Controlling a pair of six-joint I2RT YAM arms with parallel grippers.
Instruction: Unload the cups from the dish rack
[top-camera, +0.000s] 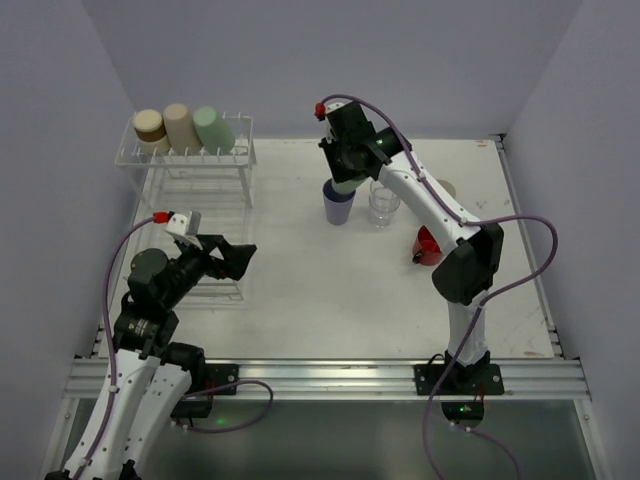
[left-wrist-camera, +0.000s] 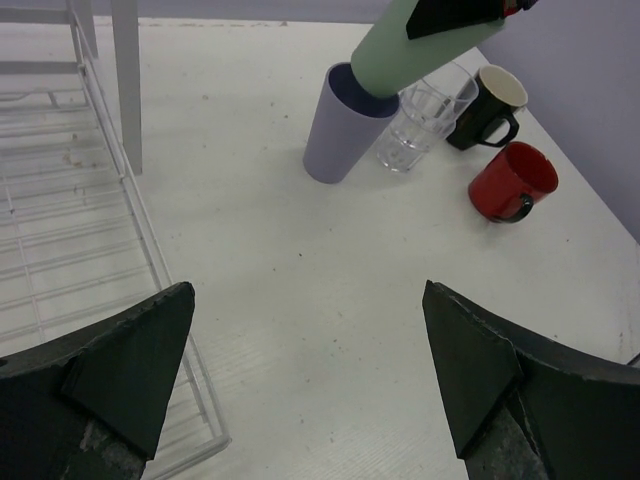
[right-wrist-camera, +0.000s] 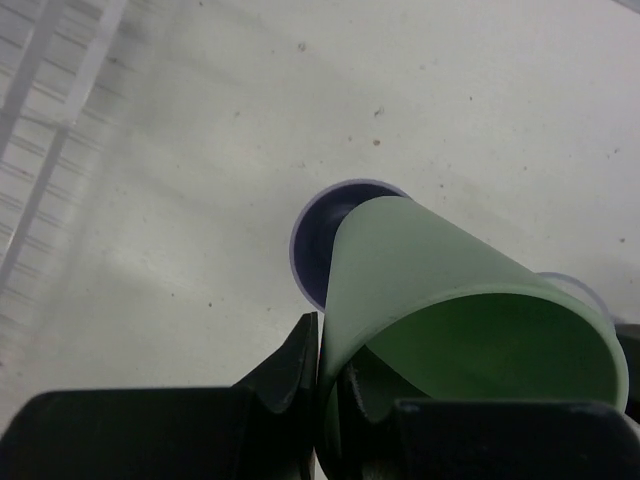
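The pale green cup in my right gripper goes down slightly toward the rack (top-camera: 190, 195) next and into the purple cup (right-wrist-camera: 315, 240), whose opening meets its base.
The white wire dish rack (top-camera: 190, 195) stands at the back left, and its raised shelf holds a tan-brown cup (top-camera: 150, 124), a beige cup (top-camera: 181, 125) and a pale green cup (top-camera: 215, 128). My right gripper (right-wrist-camera: 330, 390) is shut on the wall of another pale green cup (right-wrist-camera: 440, 300), one finger inside and one outside. That cup hangs tilted with its base at the mouth of a purple cup (right-wrist-camera: 315, 240) standing on the table. My left gripper (left-wrist-camera: 310, 370) is open with nothing in it, high over the table beside the rack's (left-wrist-camera: 60, 220) near end.
A clear glass (left-wrist-camera: 425, 125) stands just right of the purple cup (left-wrist-camera: 345, 125). Further right are a black mug with a cream inside (left-wrist-camera: 487, 105) and a red mug (left-wrist-camera: 512, 180) standing upright. The right arm (top-camera: 440, 215) stretches over that area.
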